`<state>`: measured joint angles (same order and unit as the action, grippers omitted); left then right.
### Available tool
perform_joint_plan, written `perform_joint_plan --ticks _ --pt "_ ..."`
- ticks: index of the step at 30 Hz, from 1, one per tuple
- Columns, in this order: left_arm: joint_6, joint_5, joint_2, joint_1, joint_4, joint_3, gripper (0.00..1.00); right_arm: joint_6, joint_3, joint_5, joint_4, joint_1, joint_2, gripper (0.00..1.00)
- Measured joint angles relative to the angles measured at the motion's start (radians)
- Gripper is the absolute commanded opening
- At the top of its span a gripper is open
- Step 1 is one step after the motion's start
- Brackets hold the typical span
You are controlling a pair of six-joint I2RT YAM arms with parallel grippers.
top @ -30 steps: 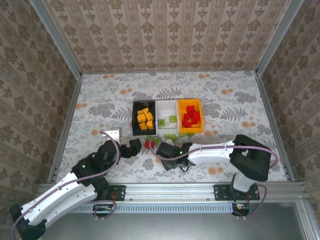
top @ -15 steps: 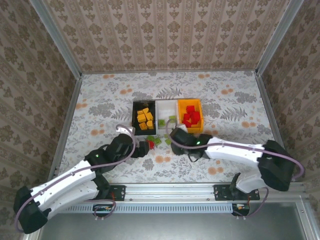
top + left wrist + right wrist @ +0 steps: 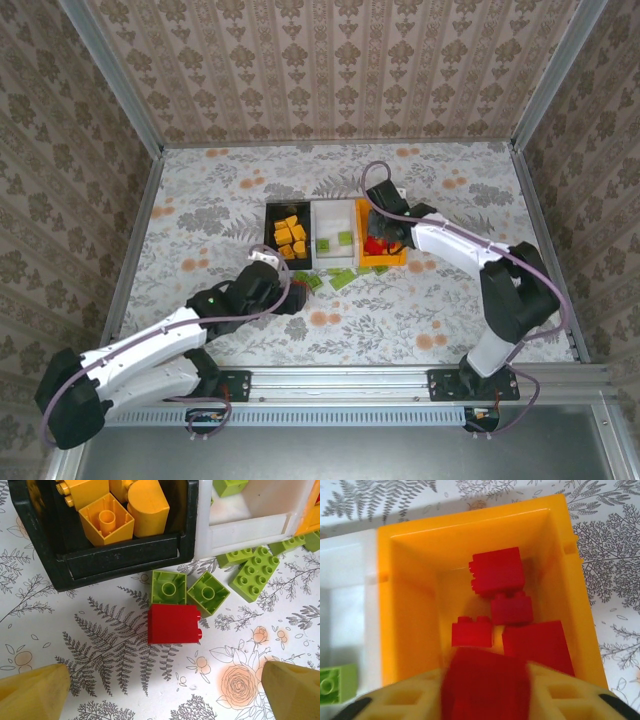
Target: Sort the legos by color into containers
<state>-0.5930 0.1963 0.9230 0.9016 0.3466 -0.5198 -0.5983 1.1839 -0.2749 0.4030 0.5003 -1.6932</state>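
The left gripper moves outward and down over the red lego next, fingers astride its studded and plain ends, because green legos touch its far side.
The black container (image 3: 268,236) holds orange-yellow legos (image 3: 106,520), the white container (image 3: 335,207) a few green ones, and the orange container (image 3: 410,605) red ones (image 3: 497,570). My right gripper (image 3: 485,692) hangs over the orange container (image 3: 399,259), shut on a blurred red lego (image 3: 485,680). On the table in front of the black container (image 3: 125,560) lies another red lego (image 3: 173,624), touching two green legos (image 3: 168,586). My left gripper (image 3: 160,692) hovers just short of it, open and holding nothing; from above, the left gripper (image 3: 288,296) sits below the black container.
More green legos (image 3: 255,572) lie on the table in front of the white container (image 3: 245,530). A green lego (image 3: 337,685) rests inside the white container. Metal rails and patterned walls bound the floral table (image 3: 200,210), which is bare to the left and right.
My right arm swung from the table's front up to the orange container, carrying a red lego. My left gripper crept toward the legos in front of the black container and stayed open.
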Motion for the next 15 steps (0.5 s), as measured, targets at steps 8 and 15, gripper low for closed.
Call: perform_joint_plan --ticks 8,15 --pt "0.047 -0.003 0.095 0.0 -0.005 -0.041 0.93 0.02 0.06 0.021 0.026 0.003 -0.02 0.78" --pt "0.098 -0.007 0.274 0.0 -0.038 -0.101 0.85 0.015 -0.031 0.036 0.014 0.027 0.113 0.79"
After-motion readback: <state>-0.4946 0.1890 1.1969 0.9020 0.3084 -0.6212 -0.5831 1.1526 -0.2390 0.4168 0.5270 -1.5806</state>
